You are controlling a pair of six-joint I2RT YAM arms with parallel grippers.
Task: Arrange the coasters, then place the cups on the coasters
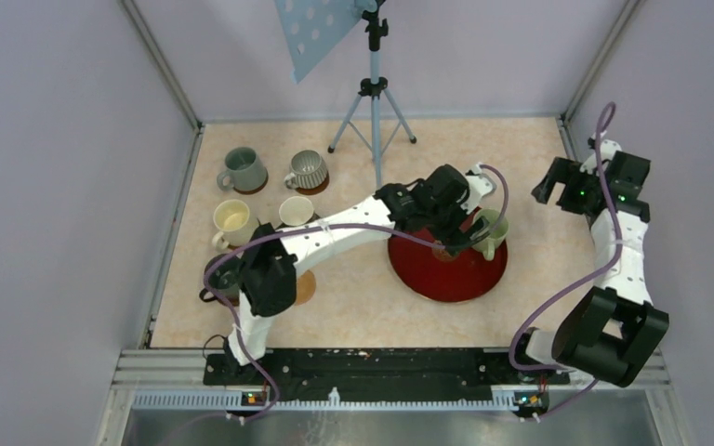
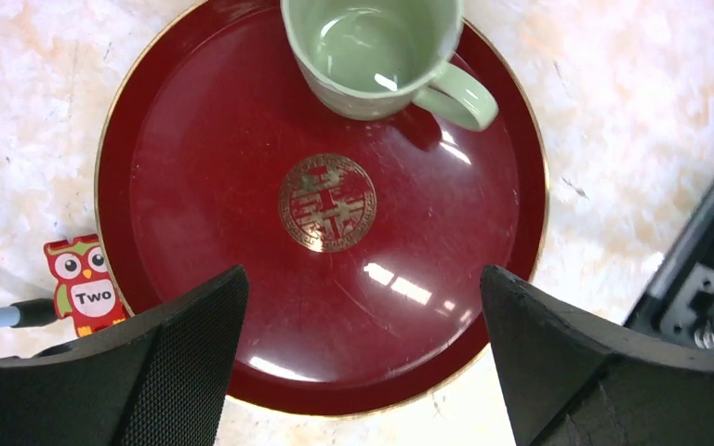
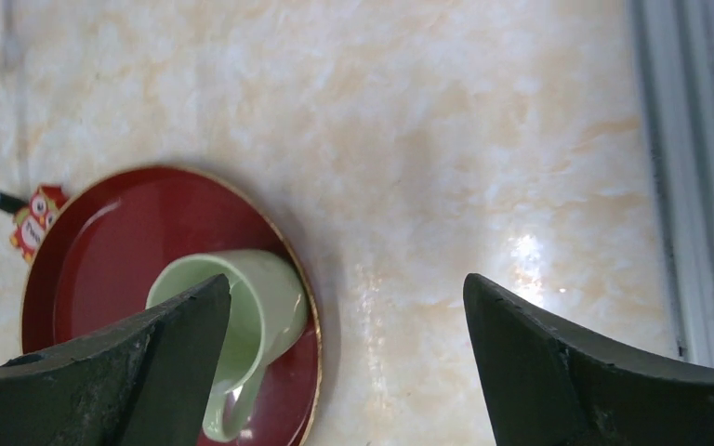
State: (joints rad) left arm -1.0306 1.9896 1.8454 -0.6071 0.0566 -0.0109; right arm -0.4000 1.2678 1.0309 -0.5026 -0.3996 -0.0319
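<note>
I will next move my left gripper to its right in the top view and lower its open fingers around both sides of the pale green cup's handle (image 1: 490, 250) (image 2: 463, 96), because the handle sticks out below the gripper.
A pale green cup (image 1: 491, 230) stands on the far right of the red tray (image 1: 446, 279). My left gripper (image 1: 450, 243) hovers open over the tray, just left of that cup. In the left wrist view the cup (image 2: 372, 51) is ahead of the wide, empty jaws (image 2: 363, 307). At the far left, a grey-green cup (image 1: 242, 169) and a ribbed grey cup (image 1: 309, 169) each sit on a coaster (image 1: 317, 189). A cream cup (image 1: 232, 218) and a white cup (image 1: 296, 210) stand nearer. One coaster (image 1: 306, 288) peeks out from under the left arm. My right gripper (image 1: 547, 186) is open, right of the tray.
A tripod (image 1: 372, 93) stands at the back centre, holding a dotted blue board. An owl sticker marked "Two" (image 2: 82, 283) lies beside the tray. A dark cup (image 1: 220, 279) stands mostly in view, just left of the left arm's elbow. Walls close in the table on both sides.
</note>
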